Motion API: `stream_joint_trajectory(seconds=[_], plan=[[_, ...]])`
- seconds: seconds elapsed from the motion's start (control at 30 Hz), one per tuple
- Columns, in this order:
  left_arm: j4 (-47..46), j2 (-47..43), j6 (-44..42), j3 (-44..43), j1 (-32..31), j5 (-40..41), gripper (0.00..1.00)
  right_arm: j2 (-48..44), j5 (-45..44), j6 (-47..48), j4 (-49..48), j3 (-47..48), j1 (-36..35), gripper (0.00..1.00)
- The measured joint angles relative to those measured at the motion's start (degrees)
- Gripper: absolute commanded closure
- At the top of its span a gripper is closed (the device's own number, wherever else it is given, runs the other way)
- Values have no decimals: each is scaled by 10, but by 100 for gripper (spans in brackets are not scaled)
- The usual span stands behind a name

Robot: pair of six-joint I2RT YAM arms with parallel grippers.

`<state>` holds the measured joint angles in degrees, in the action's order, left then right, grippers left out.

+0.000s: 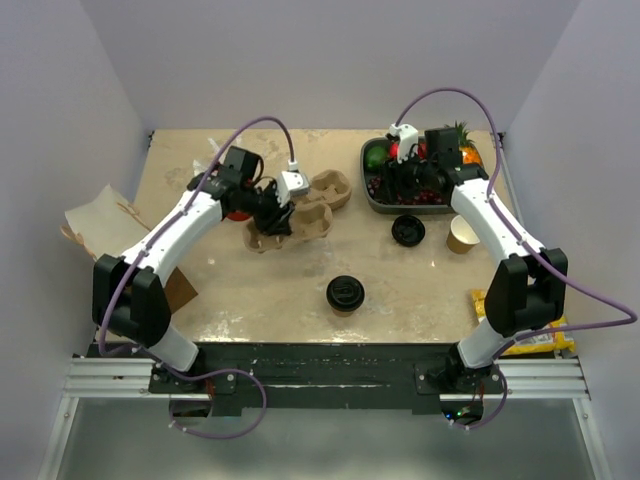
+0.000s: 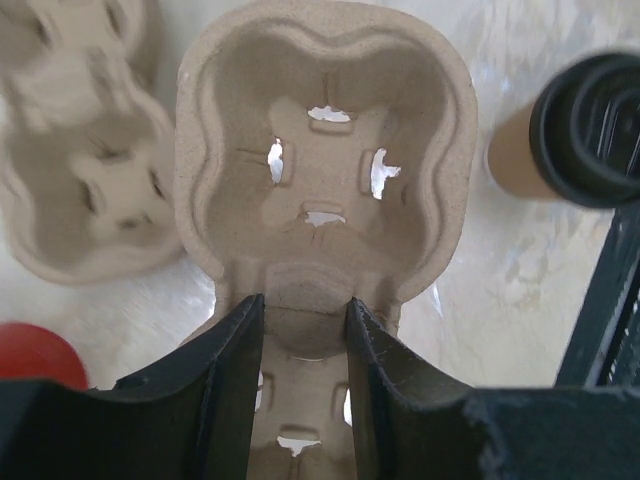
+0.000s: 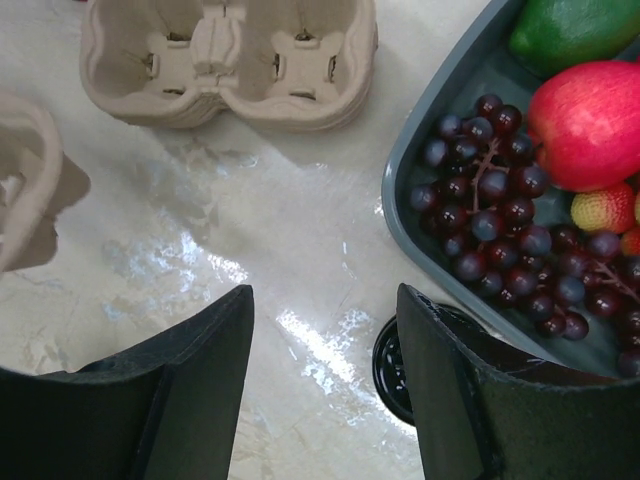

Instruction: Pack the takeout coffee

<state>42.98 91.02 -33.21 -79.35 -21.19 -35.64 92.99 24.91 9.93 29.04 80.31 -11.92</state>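
My left gripper should next lower the carrier it is holding across and let it go, because the bare tabletop beyond the coffee is below, to its right in the top view.
The takeout coffee (image 1: 344,293), a tan cup under a black lid, stands alone at the table's front centre; it also shows in the left wrist view (image 2: 585,130), to the right of the carrier I hold. My left gripper (image 1: 275,210) (image 2: 305,305) is shut on the centre ridge of a brown pulp cup carrier (image 1: 292,226) (image 2: 320,150), whose cup wells are empty. My right gripper (image 1: 405,185) (image 3: 325,300) is open and empty above the table, just left of the fruit tray.
A second pulp carrier (image 1: 331,188) (image 3: 230,60) lies behind the held one. A loose black lid (image 1: 408,230) (image 3: 390,370) and a lidless tan cup (image 1: 462,234) sit before the grey fruit tray (image 1: 368,190) (image 3: 440,110). A paper bag stands at the left edge (image 1: 95,215).
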Motion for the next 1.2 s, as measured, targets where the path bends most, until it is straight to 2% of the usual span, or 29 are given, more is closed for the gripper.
stream_joint_trajectory(seconds=[0.1, 0.27, 0.37, 0.53, 0.57, 0.63, 0.73, 0.8, 0.93, 1.07, 1.2], plan=[[-18, -17, -12, 71, -2, 19, 100, 5, -4, 2, 3, 14, 0, 37], [-63, -12, -28, 98, -36, 32, 100, 5, -12, 6, 7, 16, 0, 37], [-78, 31, -35, 61, -79, 33, 100, 5, -17, 8, 7, 16, 0, 37], [-101, 165, -34, -32, -129, 37, 100, 2, -24, 14, 10, 16, 5, 36], [-104, 188, -33, -44, -133, 40, 89, 0, -25, 15, 10, 16, 7, 36], [-106, 225, -28, -64, -138, 45, 79, -4, -27, 15, 14, 16, 14, 36], [-106, 255, -19, -84, -138, 49, 69, -15, -29, 16, 20, 16, 26, 36], [-111, 257, -13, -89, -138, 46, 64, -22, -29, 17, 25, 16, 32, 36], [-121, 255, -3, -103, -138, 33, 49, -24, -30, 19, 31, 16, 34, 36], [-119, 233, 1, -106, -138, 21, 41, -24, -30, 25, 41, 16, 34, 35], [-119, 193, 10, -106, -138, 10, 41, -24, -30, 30, 44, 20, 34, 35]])
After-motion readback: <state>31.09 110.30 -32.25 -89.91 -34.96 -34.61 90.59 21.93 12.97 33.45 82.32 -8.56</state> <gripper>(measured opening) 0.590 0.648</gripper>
